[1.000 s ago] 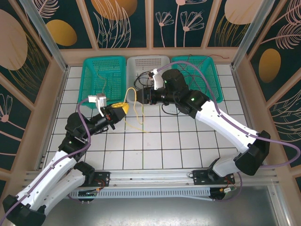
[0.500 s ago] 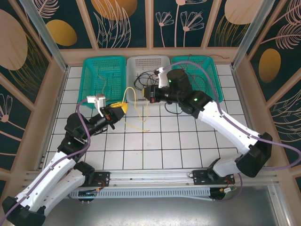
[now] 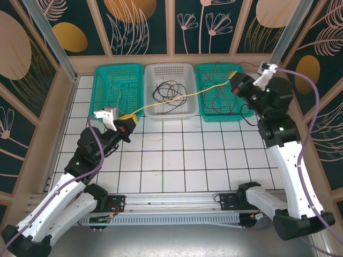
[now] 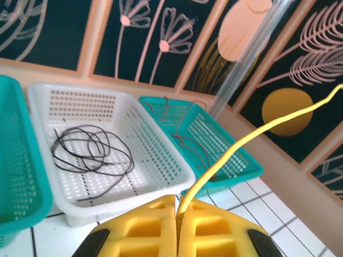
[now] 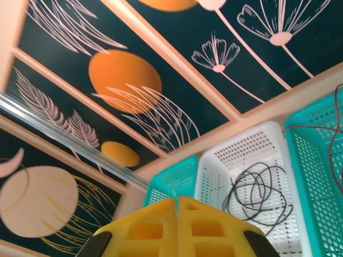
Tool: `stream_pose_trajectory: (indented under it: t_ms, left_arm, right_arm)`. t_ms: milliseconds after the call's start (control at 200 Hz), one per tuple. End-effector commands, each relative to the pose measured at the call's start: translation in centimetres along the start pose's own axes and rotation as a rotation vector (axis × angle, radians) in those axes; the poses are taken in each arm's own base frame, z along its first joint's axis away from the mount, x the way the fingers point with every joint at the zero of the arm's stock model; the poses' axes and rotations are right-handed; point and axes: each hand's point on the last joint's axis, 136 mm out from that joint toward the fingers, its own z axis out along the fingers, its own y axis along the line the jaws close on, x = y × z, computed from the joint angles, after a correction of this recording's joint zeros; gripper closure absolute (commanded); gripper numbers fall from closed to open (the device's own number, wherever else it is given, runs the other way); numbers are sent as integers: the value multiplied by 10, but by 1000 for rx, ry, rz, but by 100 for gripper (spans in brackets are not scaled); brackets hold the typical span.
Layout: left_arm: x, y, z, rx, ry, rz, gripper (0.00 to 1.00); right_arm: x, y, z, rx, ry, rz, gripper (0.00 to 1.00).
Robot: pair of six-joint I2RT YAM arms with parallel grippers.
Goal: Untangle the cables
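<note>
The yellow cable (image 3: 177, 98) already stretches clear above the baskets. I will next move my right gripper away from my left gripper toward the metal post and open it to let go.
A yellow cable (image 3: 177, 98) stretches taut above the baskets, from my left gripper (image 3: 127, 119) up to my right gripper (image 3: 236, 82). Both grippers are shut on it, one at each end. In the left wrist view the yellow cable (image 4: 241, 143) rises from between the closed yellow pads of my left gripper (image 4: 178, 210). My right gripper (image 5: 177, 201) shows its pads pressed together. A short yellow tail (image 3: 149, 140) lies on the tiles. Black cables (image 3: 170, 90) are coiled in the white basket (image 3: 170, 67). Red cables (image 3: 218, 94) lie in the right teal basket (image 3: 242, 105).
A left teal basket (image 3: 103, 85) holds a thin wire at the back left. The three baskets line the back wall. Metal posts and wooden side walls ring the white tiled floor (image 3: 187, 160). The black cables (image 4: 91, 154) and the red cables (image 4: 187, 140) appear in the left wrist view.
My right arm has swung from the middle to the far right and its gripper has shut, drawing the yellow cable out taut. The left gripper has edged slightly left.
</note>
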Motion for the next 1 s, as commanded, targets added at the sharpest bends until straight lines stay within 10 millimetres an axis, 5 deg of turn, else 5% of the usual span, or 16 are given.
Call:
stream_pose_trajectory:
  t_ms: [0, 215, 470, 496, 601, 741, 996]
  left_arm:
    - [6, 9, 4, -38, 35, -10, 100]
    - [45, -18, 19, 94, 209, 56, 100]
    - [80, -48, 16, 269, 315, 29, 100]
    - [78, -50, 15, 277, 303, 24, 100]
    - [64, -47, 10, 250, 228, -20, 100]
    - [41, -34, 14, 143, 147, -83, 100]
    - [-16, -28, 22, 2, 41, -112, 100]
  right_arm:
    - [-50, 8, -14, -7, -149, 32, 100]
    - [-90, 15, -17, -53, -237, 89, 100]
    - [-94, 17, 2, -124, -208, 151, 100]
    - [-93, 15, 4, -122, -200, 153, 98]
    - [-85, 6, 10, -93, -168, 153, 62]
    - [-75, -12, 2, -7, -169, 126, 43]
    - [-39, -33, -17, 67, -109, 81, 39]
